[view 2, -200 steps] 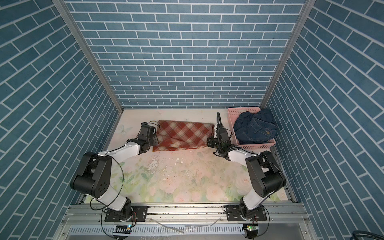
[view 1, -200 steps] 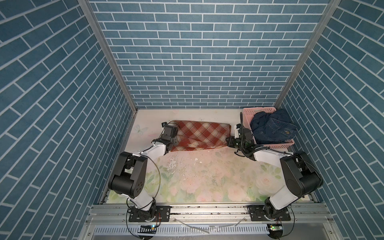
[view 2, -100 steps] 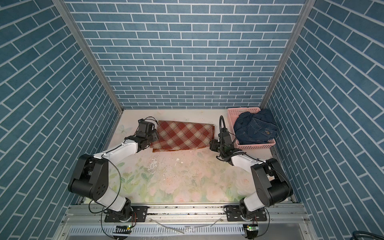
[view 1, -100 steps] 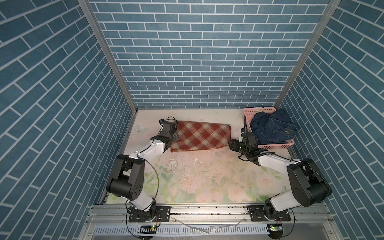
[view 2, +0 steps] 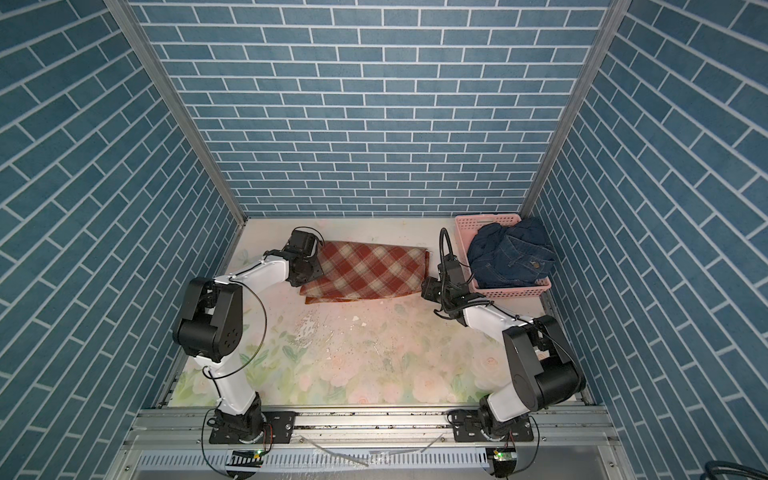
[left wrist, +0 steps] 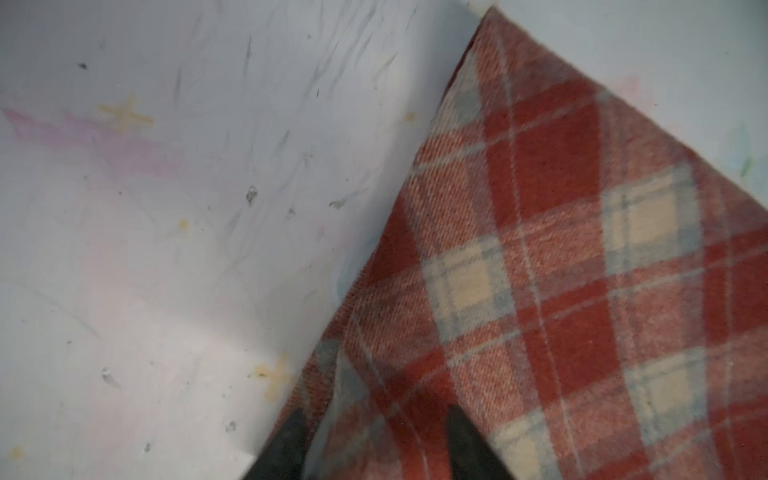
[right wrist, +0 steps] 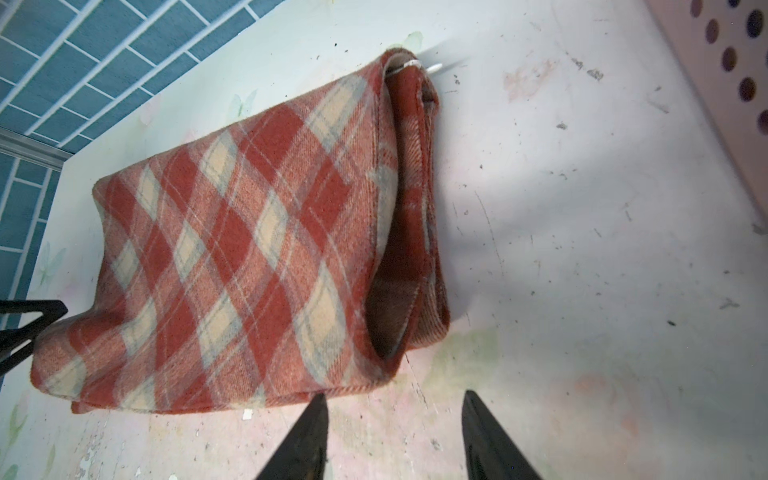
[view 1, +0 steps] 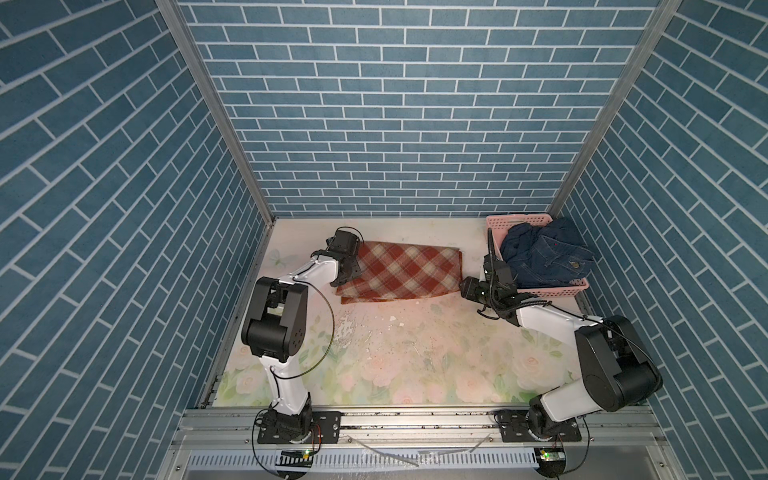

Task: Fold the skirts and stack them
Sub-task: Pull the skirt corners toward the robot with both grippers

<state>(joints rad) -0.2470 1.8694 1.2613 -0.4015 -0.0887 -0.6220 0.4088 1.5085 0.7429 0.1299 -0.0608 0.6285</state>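
The open fingers of my right gripper are over bare table, short of the plaid skirt. It will move down gently and toward the skirt next, onto its near basket-side corner [view 1: 458, 292] [right wrist: 379, 371].
The rust-red and cream plaid skirt [view 1: 405, 272] [view 2: 365, 270] lies folded flat at the back middle of the table. My left gripper [view 1: 350, 277] [view 2: 311, 272] sits on its left edge. In the left wrist view the left gripper [left wrist: 374, 419] has its fingers apart, with plaid skirt [left wrist: 561, 270] between them. My right gripper [view 1: 465, 286] [view 2: 426, 287] [right wrist: 395, 399] is open over bare table just off the skirt's [right wrist: 232, 257] right front corner, touching nothing. The dark blue denim skirts [view 1: 544, 257] [view 2: 511, 259] lie heaped in the basket.
The pink perforated basket [view 1: 552, 291] [view 2: 519, 291] [right wrist: 739, 83] stands at the back right, close beside my right arm. Blue brick walls close in the back and both sides. Floral table cover [view 1: 395, 353] with white flakes fills the front.
The plaid skirt has gone from puffed to lying flat. My right gripper has let go of its right edge and drawn slightly back toward the front. The left gripper's jaws have widened.
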